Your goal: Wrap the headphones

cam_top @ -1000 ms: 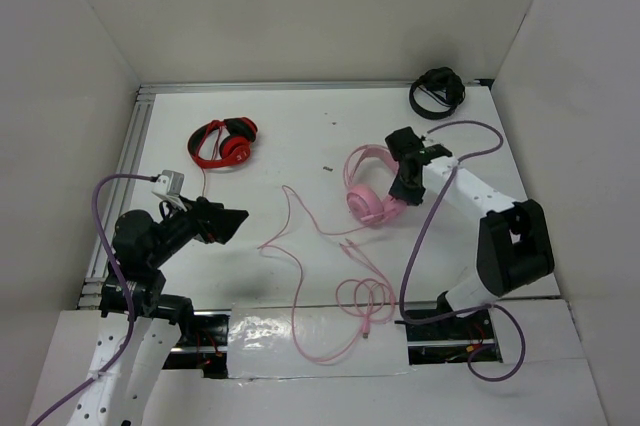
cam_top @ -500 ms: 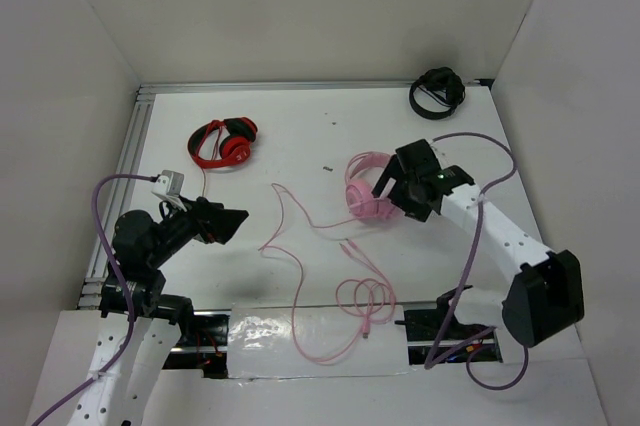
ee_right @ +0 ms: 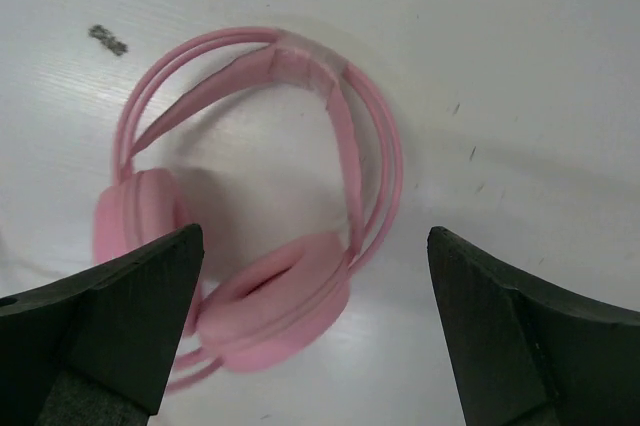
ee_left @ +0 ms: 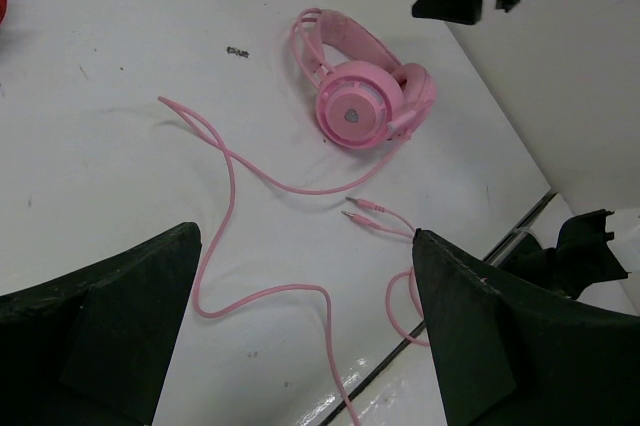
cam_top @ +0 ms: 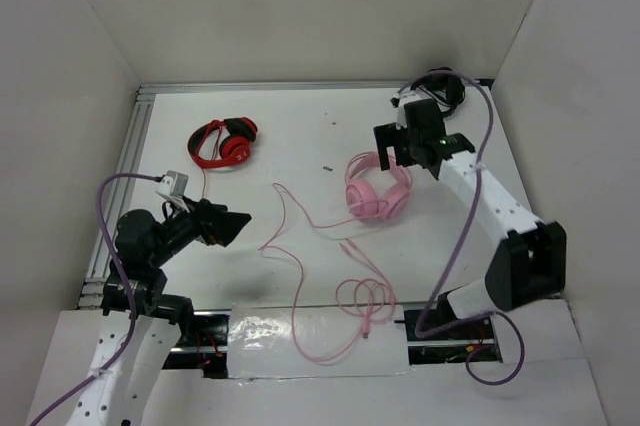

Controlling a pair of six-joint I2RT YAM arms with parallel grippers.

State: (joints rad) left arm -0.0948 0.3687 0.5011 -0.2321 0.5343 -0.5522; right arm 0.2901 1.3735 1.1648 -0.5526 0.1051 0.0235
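Note:
My right gripper lowers and turns next until its open fingers straddle the top of the pink headband (cam_top: 373,157) (ee_right: 318,56), since the pink headband lies on the tabletop below.
The pale-pink headphones (cam_top: 377,189) lie flat on the white table right of centre, cups toward me and double headband (ee_right: 340,116) toward the back wall. Their thin pink cable (cam_top: 300,246) snakes left, then loops near the front edge, with two plugs (ee_left: 365,211) lying loose. My right gripper (cam_top: 408,154) hovers open just above and behind the headphones, and nothing is between its fingers (ee_right: 120,296). My left gripper (cam_top: 228,224) hangs open at the left, above the table and apart from the cable (ee_left: 230,176).
Red-and-black headphones (cam_top: 225,143) lie at the back left. Black headphones (cam_top: 437,93) sit in the back right corner, partly behind my right arm. A small dark speck (cam_top: 327,168) lies left of the pink headband. White walls enclose the table.
My right gripper opened, let go of the pink headphones and swung up toward the back wall. The headphones shifted slightly and now lie free. The left arm stayed put.

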